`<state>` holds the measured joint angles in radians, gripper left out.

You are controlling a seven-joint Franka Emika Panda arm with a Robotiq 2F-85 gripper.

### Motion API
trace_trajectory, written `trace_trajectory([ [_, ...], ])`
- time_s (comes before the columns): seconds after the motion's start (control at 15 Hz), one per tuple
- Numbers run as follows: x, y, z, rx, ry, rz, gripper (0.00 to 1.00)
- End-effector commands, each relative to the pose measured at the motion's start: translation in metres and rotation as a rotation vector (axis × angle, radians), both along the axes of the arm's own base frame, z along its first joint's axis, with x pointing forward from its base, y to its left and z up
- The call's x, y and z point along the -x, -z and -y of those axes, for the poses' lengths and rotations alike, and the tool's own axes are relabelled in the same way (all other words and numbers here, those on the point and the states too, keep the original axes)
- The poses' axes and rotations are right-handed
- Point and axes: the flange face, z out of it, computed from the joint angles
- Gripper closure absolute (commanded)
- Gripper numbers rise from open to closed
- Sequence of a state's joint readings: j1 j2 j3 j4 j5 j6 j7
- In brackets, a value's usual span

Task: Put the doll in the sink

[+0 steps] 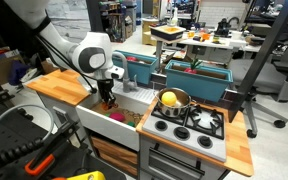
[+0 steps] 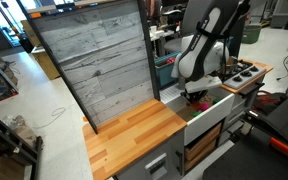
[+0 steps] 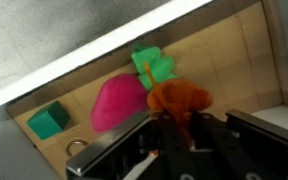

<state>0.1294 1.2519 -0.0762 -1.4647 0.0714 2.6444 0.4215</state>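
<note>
The doll (image 3: 180, 99) already hangs inside the sink, so the robot's gripper needs to go down toward the bare bottom (image 3: 222, 78) beside the pink and green toy and let go of the doll there.
The doll (image 3: 180, 99), a small orange soft toy, is pinched between my gripper's (image 3: 180, 138) fingers in the wrist view. The gripper is shut on it and hangs inside the white sink (image 1: 102, 120) of the play kitchen. In both exterior views the gripper (image 1: 106, 96) (image 2: 196, 93) reaches down into the basin (image 2: 206, 117). Below the doll, on the sink's wooden-looking bottom, lie a pink and green toy (image 3: 119, 102) and a green cube (image 3: 48, 119). I cannot tell whether the doll touches the bottom.
A steel pot (image 1: 175, 100) holding a yellow round thing stands on the stove (image 1: 196, 124) beside the sink. Teal bins (image 1: 206, 78) stand behind it. A wooden counter (image 2: 134, 137) and a tall grey board (image 2: 94, 60) flank the sink's other side.
</note>
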Motion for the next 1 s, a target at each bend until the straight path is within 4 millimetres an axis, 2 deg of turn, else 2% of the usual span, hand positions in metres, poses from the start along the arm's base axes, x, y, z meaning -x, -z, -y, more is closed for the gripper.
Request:
trace_trajectory([
  [0.0, -0.009, 0.027, -0.007, 0.005, -0.028, 0.0, 0.97],
  [0.4, -0.005, 0.068, -0.026, 0.026, -0.084, -0.041, 0.97],
  [0.67, -0.013, 0.07, -0.037, 0.039, -0.122, -0.052, 0.97],
  [0.73, -0.015, 0.071, -0.039, 0.038, -0.127, -0.05, 0.62],
  [0.8, -0.016, 0.07, -0.041, 0.034, -0.128, -0.054, 0.61],
  [0.87, -0.018, 0.068, -0.043, 0.029, -0.131, -0.056, 0.53],
  [0.93, -0.014, 0.057, -0.045, 0.024, -0.137, -0.054, 0.47],
])
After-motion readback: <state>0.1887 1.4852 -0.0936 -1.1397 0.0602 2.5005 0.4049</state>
